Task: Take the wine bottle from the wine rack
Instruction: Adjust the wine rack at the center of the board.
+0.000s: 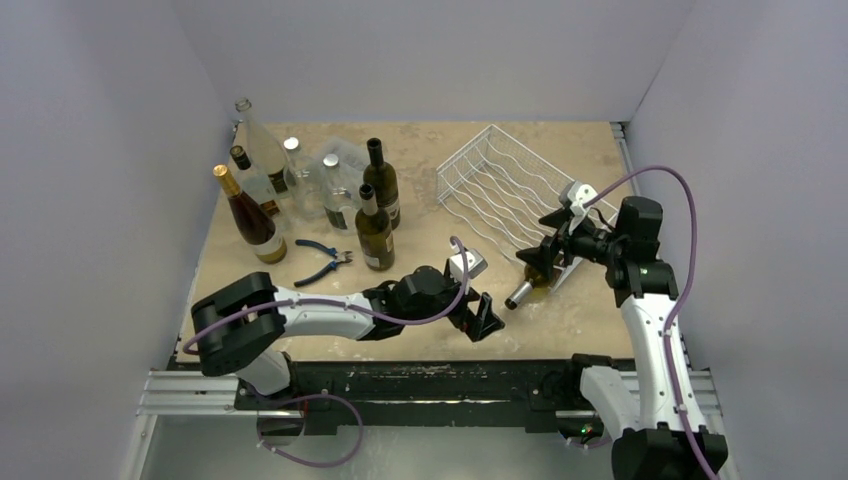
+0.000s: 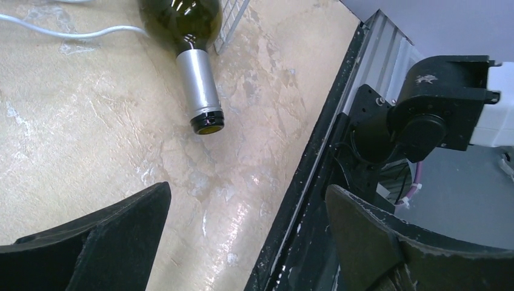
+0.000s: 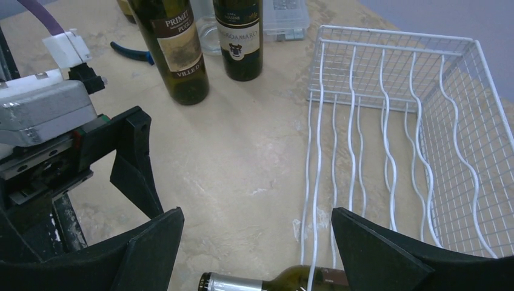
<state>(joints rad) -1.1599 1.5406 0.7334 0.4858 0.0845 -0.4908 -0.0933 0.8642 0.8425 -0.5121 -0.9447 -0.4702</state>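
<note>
Next, my left gripper goes toward the right in the top view and closes on the bottle's silver neck (image 1: 521, 293) (image 2: 199, 82), since it sticks out clear of the rack's wires.
The white wire wine rack (image 1: 500, 185) lies on the table at the back right and fills the right of the right wrist view (image 3: 388, 121). A dark green wine bottle (image 1: 540, 277) with a silver neck lies at the rack's near corner, its neck pointing out over the table toward the arms. It also shows in the left wrist view (image 2: 203, 85) and at the bottom of the right wrist view (image 3: 273, 282), where a rack wire crosses its shoulder. My right gripper (image 1: 543, 255) (image 3: 257, 242) hangs open just above the bottle. My left gripper (image 1: 480, 315) (image 2: 248, 212) is open and empty, near the bottle's mouth.
Several bottles (image 1: 375, 235) stand at the back left, two of them in the right wrist view (image 3: 176, 48). Blue-handled pliers (image 1: 322, 258) lie beside them. A clear plastic box (image 3: 285, 12) sits behind. The table's black front rail (image 2: 315, 170) runs close to my left gripper.
</note>
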